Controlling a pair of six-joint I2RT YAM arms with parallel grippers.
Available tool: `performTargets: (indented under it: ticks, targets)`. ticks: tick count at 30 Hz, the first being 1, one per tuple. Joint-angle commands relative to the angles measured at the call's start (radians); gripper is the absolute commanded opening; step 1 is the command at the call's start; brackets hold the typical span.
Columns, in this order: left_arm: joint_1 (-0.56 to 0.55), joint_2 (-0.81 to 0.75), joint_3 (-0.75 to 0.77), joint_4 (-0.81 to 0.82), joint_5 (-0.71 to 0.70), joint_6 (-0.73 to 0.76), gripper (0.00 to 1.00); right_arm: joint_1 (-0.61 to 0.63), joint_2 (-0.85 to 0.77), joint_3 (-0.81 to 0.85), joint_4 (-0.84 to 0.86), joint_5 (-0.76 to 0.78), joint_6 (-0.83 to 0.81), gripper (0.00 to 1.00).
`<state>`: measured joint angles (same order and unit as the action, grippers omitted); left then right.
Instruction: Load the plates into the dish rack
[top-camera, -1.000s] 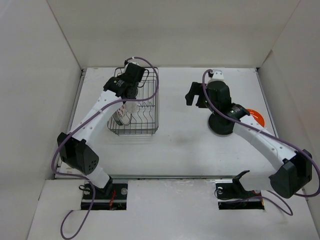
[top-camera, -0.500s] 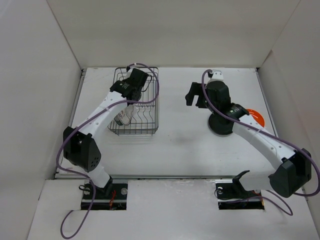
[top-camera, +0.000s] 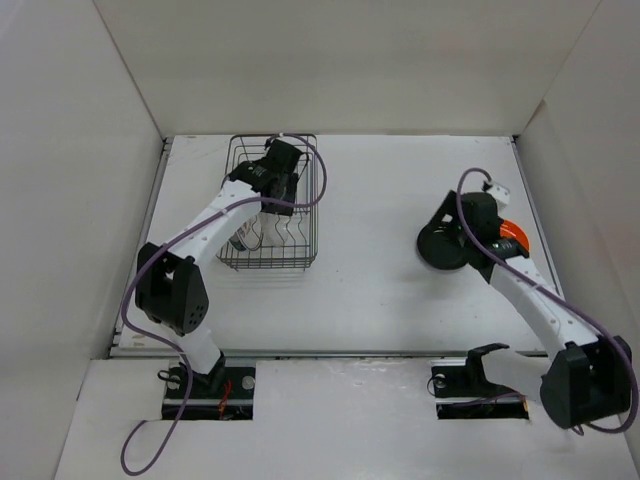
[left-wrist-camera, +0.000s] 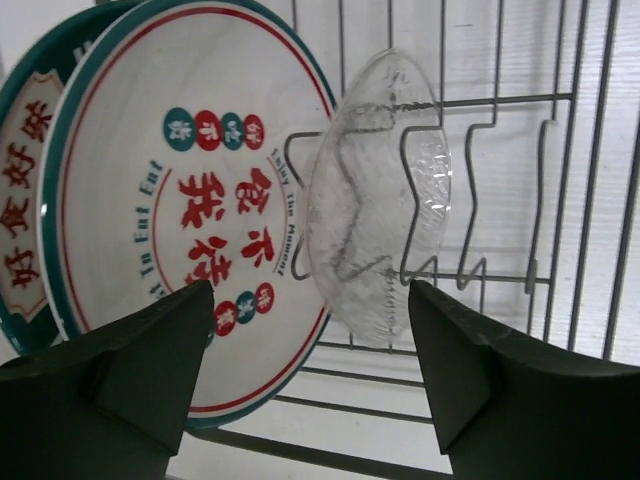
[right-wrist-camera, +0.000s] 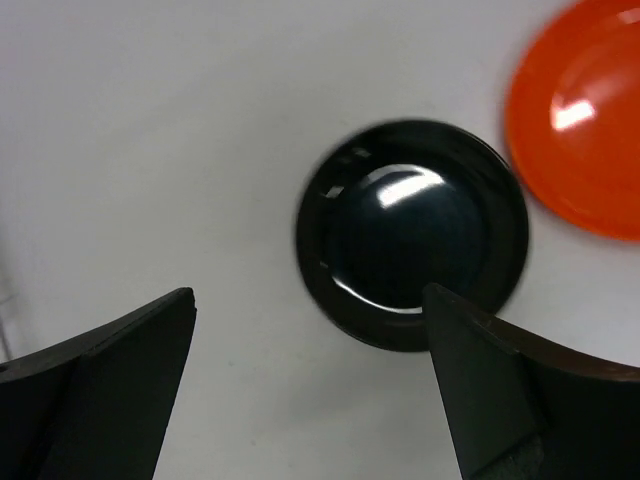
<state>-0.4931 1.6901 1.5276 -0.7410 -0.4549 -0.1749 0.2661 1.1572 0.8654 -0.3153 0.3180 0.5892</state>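
The black plate's uncovered near rim is below my right gripper, on the right in the wrist view, so my right gripper will move down and to that side onto it next.
The dish rack stands at the back left of the table. In it a clear plate stands on edge between the wire prongs. Beside it leans a white plate with red marks, and another patterned plate stands behind that one. My left gripper hangs open just short of the clear plate, touching nothing. On the table at the right lie a glossy black plate and an orange plate. My right gripper hovers open above the black plate's near edge.
White walls close in the table on the left, back and right. The orange plate lies near the right wall, partly under the right arm. The black plate sits just left of it.
My left gripper has opened and let go of the clear plate, which now stands in the rack. The right arm has swung right and down over the black plate.
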Motion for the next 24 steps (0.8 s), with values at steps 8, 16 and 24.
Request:
performTargets:
  ticks: [8, 16, 24]
  targets:
    - [-0.010, -0.076, 0.317, -0.021, 0.280, 0.146, 1.00, -0.272, -0.188, -0.253, -0.076, -0.092, 0.175, 0.94]
    - [-0.010, 0.011, 0.614, -0.040, 0.470, 0.176, 1.00, -0.332, 0.087, -0.187, -0.016, -0.171, 0.097, 0.82]
    - [-0.010, 0.042, 0.559, 0.008, 0.561, 0.167, 1.00, -0.332, 0.228, -0.106, -0.030, -0.171, 0.066, 0.64]
